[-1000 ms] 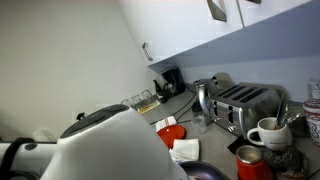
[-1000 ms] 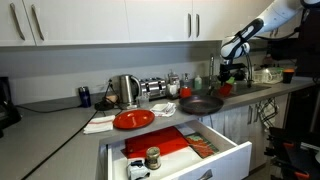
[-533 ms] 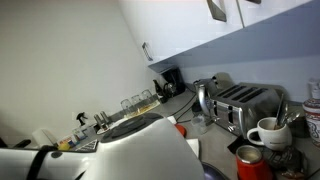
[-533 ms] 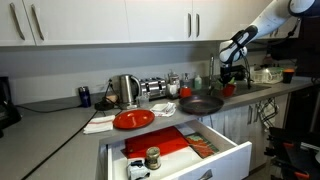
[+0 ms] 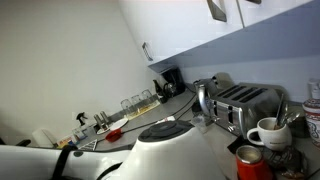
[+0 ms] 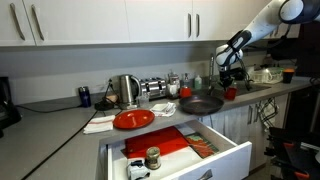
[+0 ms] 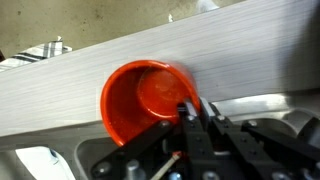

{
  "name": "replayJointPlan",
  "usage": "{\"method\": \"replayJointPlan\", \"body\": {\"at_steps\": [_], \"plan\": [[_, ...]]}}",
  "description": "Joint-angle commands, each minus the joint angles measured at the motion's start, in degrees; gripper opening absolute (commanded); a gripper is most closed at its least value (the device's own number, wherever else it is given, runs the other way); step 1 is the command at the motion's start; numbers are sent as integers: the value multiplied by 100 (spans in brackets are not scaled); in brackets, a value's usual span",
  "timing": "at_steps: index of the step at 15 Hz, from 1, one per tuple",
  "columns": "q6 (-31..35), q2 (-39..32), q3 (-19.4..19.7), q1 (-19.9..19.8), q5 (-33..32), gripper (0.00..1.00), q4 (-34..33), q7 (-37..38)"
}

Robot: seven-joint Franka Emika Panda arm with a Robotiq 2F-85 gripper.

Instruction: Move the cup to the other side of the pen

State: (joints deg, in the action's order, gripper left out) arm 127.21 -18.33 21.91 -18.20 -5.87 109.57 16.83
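The red cup is held just above the counter beside the sink, so my gripper should next lower the cup almost straight down onto the counter to release it.
The small red cup (image 7: pixel 140 100) fills the middle of the wrist view, seen from above, over the brushed steel counter beside a sink edge. My gripper (image 7: pixel 197 107) is shut on its rim, with one finger inside the cup and one outside. In an exterior view the gripper (image 6: pixel 229 84) is at the sink, right of the black pan, with the red cup (image 6: pixel 230 93) under it. A thin pale stick with a red tip (image 7: pixel 172 156), possibly the pen, shows below the fingers. My white arm (image 5: pixel 170 150) hides part of the counter in an exterior view.
A toaster (image 5: pixel 245 103), steel kettle (image 5: pixel 205 100), white handled mug (image 5: pixel 267 132) and reddish-brown tin (image 5: pixel 249 162) stand near the wall. A black pan (image 6: pixel 200 105), red plate (image 6: pixel 133 120) and open drawer (image 6: pixel 180 150) are further along the counter.
My arm has swung across an exterior view and now covers less of the counter. The gripper has come down a little with the red cup still in it.
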Motion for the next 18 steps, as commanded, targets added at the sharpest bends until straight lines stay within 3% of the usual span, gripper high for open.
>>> {"method": "replayJointPlan", "body": {"at_steps": [1, 18], "plan": [[-443, -215, -58, -86, 234, 5, -335, 43], [-746, -402, -46, -112, 368, 4, -501, 171]]}}
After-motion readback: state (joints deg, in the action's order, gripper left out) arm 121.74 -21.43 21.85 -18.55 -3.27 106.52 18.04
